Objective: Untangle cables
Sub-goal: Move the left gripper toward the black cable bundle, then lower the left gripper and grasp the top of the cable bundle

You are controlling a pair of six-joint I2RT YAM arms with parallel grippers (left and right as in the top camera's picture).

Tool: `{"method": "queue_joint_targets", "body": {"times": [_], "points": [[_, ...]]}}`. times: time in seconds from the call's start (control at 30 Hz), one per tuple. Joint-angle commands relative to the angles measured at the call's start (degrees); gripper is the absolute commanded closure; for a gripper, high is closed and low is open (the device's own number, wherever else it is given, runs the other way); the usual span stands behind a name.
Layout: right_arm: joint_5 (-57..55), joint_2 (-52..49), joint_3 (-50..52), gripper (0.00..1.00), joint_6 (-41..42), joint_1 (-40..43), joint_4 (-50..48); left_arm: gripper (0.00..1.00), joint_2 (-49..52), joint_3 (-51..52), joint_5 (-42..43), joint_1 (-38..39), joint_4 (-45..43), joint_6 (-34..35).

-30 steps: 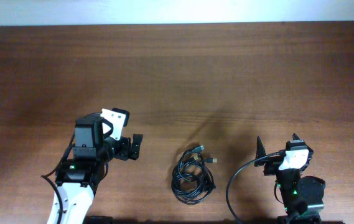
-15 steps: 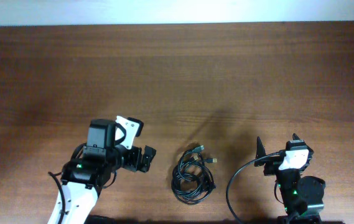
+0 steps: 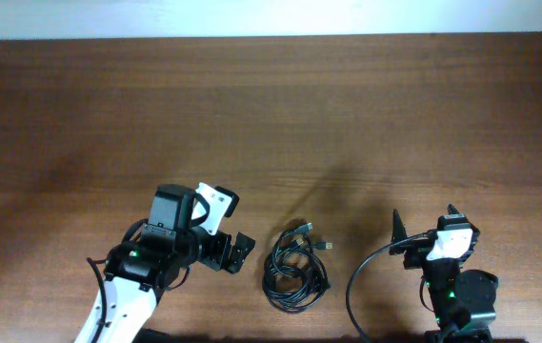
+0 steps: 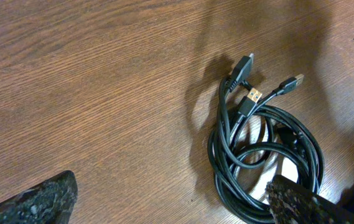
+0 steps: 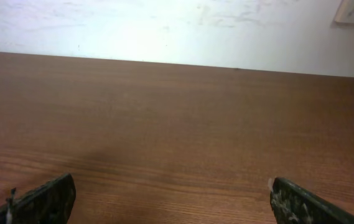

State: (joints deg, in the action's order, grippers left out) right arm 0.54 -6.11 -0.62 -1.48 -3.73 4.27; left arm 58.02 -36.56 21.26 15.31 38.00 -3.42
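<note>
The cable behind the top plug (image 3: 276,250) (image 4: 223,127) lies below my left gripper and to its right in the overhead view, beside open wood. I will lower my left gripper across onto it next.
The cables (image 3: 296,272) lie as one bundle of thin black loops on the wooden table near the front edge, with their plugs (image 3: 320,245) sticking out at the top. My left gripper (image 3: 235,252) is open just to the left of the bundle. In the left wrist view the coil (image 4: 225,134) fills the right half, and three plugs (image 4: 254,96) with metal tips fan out above it. The left gripper (image 4: 173,190) has one finger (image 4: 295,199) over the coil's lower edge and the other on bare wood. My right gripper (image 3: 425,224) stands open to the right of the bundle, and the right wrist view shows only wood between its fingers (image 5: 52,196).
A thicker black arm cable (image 3: 354,286) curves over the table between the bundle and the right arm's base (image 3: 461,295). The brown wooden table (image 3: 271,114) runs back to a white wall (image 5: 177,25).
My left arm has moved right and a little toward the front, bringing its open gripper up to the bundle. The cables and the right arm have not moved.
</note>
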Motion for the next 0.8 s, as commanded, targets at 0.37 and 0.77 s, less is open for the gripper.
{"method": "queue_joint_targets", "body": {"times": [0.37, 0.77], "points": [[0.7, 0.1, 0.3, 0.01, 0.7, 0.4, 0.3, 0.01, 9.1, -1.0, 6.4, 2.7, -2.2, 0.4], [0.7, 0.1, 0.3, 0.01, 0.7, 0.4, 0.3, 0.01, 17.9, -1.0, 6.4, 8.8, -5.9, 0.4]]}}
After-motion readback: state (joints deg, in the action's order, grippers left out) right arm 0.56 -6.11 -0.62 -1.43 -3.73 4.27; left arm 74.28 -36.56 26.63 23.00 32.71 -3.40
